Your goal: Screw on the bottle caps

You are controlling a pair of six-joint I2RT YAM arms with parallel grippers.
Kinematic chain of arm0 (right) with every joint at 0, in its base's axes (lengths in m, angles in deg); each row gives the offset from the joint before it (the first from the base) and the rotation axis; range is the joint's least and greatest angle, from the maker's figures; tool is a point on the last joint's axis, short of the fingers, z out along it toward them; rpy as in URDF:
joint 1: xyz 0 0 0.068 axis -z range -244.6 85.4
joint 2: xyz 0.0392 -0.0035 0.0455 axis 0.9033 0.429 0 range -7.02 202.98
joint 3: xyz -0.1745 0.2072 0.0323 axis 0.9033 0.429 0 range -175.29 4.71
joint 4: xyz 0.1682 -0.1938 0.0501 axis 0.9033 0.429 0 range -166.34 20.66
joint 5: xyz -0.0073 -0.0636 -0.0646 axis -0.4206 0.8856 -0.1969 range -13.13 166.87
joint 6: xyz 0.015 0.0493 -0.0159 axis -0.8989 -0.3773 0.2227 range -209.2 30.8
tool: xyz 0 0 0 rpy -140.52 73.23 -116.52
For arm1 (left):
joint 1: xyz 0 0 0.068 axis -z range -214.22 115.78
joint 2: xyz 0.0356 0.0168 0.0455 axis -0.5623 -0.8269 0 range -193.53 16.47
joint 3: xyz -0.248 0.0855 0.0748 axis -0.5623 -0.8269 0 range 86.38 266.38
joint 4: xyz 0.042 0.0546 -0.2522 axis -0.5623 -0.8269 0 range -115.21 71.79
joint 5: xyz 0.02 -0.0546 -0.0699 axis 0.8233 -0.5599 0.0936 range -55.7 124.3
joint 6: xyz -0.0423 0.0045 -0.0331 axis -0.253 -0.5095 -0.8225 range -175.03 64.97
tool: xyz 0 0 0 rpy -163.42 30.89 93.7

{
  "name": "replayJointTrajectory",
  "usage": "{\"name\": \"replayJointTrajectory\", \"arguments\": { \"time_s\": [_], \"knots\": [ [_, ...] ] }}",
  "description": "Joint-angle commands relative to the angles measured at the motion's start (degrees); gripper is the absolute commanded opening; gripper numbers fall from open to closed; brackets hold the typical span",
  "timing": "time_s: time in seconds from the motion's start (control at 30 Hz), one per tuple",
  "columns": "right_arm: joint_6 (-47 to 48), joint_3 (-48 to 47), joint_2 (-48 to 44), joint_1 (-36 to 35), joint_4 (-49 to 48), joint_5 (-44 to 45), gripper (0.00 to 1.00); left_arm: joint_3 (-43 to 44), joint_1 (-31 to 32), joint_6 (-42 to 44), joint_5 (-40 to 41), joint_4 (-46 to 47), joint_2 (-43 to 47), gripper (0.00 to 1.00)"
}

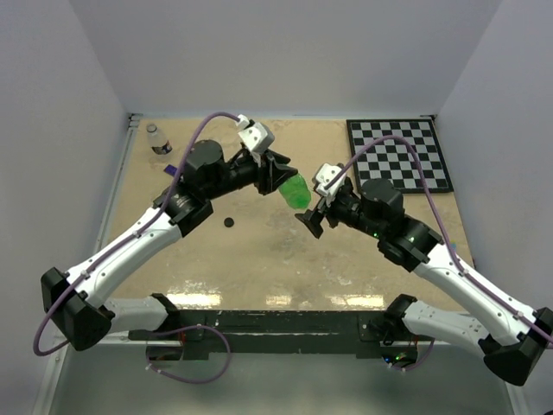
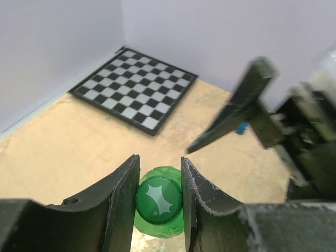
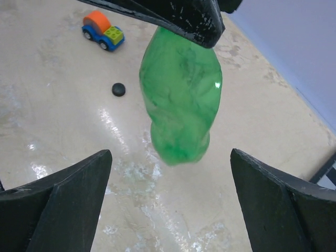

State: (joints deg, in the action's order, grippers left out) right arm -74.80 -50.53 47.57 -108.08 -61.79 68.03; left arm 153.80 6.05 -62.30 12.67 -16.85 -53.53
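Note:
To get the green bottle upright on bare table between purple brick and chessboard (image 2: 71, 158), my left gripper should lower outward and tilt it first, since its base hangs.
The green bottle (image 1: 296, 193) hangs tilted above the table, with the green cap (image 2: 159, 198) sitting on its neck. My left gripper (image 1: 282, 176) is shut on that cap, a finger (image 2: 123, 194) on each side of it. In the right wrist view the bottle (image 3: 181, 94) hangs from the left fingers (image 3: 178, 16), its base clear of the table. My right gripper (image 3: 170, 210) is open and empty, just below and short of the bottle's base; it also shows in the top view (image 1: 311, 221). The black cap (image 1: 229, 222) lies loose on the table. The clear bottle (image 1: 157, 140) stands at the far left.
A chessboard (image 1: 399, 154) lies at the back right. A small toy car (image 3: 103, 30) of blue, orange and green bricks sits beyond the black cap (image 3: 118, 89). A purple brick (image 1: 171, 168) lies near the clear bottle. White walls close in three sides.

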Motion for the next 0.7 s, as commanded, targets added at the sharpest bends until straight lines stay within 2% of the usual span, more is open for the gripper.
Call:
{"name": "replayJointTrajectory", "arguments": {
  "time_s": [0.0, 0.17, 0.27, 0.5, 0.67],
  "knots": [
    [-3.75, 1.27, -5.27, -0.02, -3.82, 11.1, 0.98, 3.6, 0.07, 4.18, 14.57, 0.82, -4.0, 0.0],
    [-6.74, 2.33, -9.4, -0.02, -1.98, 19.46, 0.98, 4.3, -0.37, 6.65, 29.34, 6.97, -12.34, 0.0],
    [-7.36, 2.33, -11.51, -0.02, 0.47, 22.02, 0.98, 5.97, -1.51, 6.3, 34.09, 10.57, -18.4, 0.0],
    [-9.38, 1.9, -15.21, -0.02, 5.75, 24.92, 0.98, 11.76, -5.02, 3.31, 36.13, 17.17, -31.59, 0.0],
    [-10.61, 1.81, -17.49, -0.02, 8.21, 26.24, 0.99, 16.16, -6.43, 2.79, 34.82, 17.09, -39.24, 0.0]
  ]
}}
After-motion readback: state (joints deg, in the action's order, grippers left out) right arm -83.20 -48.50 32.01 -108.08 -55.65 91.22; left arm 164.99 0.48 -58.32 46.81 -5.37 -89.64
